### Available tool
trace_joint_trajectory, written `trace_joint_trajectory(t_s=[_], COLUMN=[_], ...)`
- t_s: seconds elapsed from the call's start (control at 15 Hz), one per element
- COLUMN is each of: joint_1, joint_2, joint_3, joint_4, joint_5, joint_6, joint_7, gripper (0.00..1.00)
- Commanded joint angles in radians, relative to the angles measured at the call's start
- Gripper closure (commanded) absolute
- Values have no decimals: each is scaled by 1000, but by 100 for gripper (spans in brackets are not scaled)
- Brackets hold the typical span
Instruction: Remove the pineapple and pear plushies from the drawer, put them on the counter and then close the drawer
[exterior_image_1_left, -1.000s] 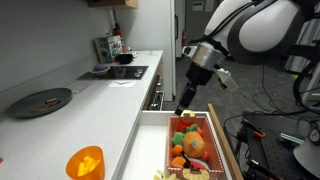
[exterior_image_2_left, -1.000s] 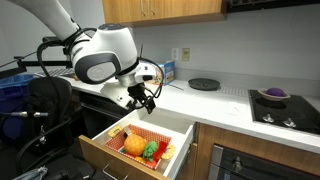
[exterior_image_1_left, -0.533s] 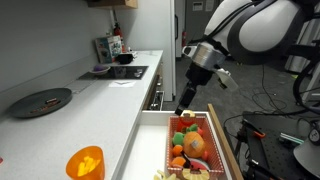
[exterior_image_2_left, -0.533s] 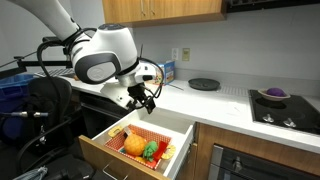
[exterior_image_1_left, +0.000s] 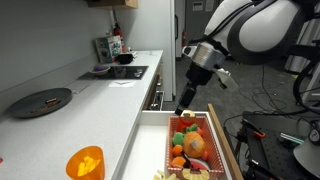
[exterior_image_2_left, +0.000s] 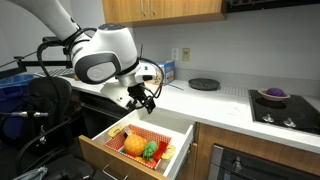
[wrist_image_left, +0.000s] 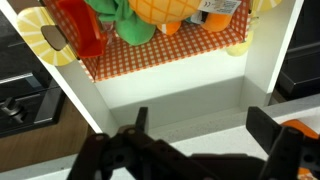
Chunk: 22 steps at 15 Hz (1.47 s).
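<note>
My empty gripper moves back and down over the plush's round orange body (exterior_image_1_left: 193, 144) (wrist_image_left: 164, 8) next, as the orange pineapple-like plush lies below and back from it.
The drawer (exterior_image_1_left: 152, 140) stands open below the counter, with a red checked liner and several plush fruits. An orange pineapple-like plush (exterior_image_1_left: 193, 146) (exterior_image_2_left: 133, 145) lies in the middle, also in the wrist view (wrist_image_left: 165, 9). A green plush (exterior_image_2_left: 151, 150) (wrist_image_left: 122, 22) lies beside it; I cannot tell if it is the pear. My gripper (exterior_image_1_left: 181, 108) (exterior_image_2_left: 147, 100) (wrist_image_left: 205, 125) hangs open and empty above the drawer's inner end, apart from the plushies.
The white counter (exterior_image_1_left: 90, 110) carries a dark round plate (exterior_image_1_left: 40, 101), an orange cup (exterior_image_1_left: 85, 162), and a cooktop (exterior_image_1_left: 125, 72) further back. In an exterior view a dark plate (exterior_image_2_left: 204, 84) and a pale bowl with a purple ball (exterior_image_2_left: 272, 95) sit on the counter.
</note>
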Motion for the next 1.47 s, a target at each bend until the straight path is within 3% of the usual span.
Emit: trace_joint_trajectory(t_s=[0.0,0.13,0.4,0.6,1.13,1.4], joint_1=[0,-24,-155,-205,-268,-286], joint_2=[0,18,70,107,282,376], joint_3=[0,11,79,99,148,233], joint_4=[0,9,46,71,105,141], joint_5=[0,-30,-186,-201,-116,-1], joint_6=[0,-28,-157,-238,-292,-296], joint_7=[0,28,114,112,45,0], gripper=[0,0,0,0,0,0])
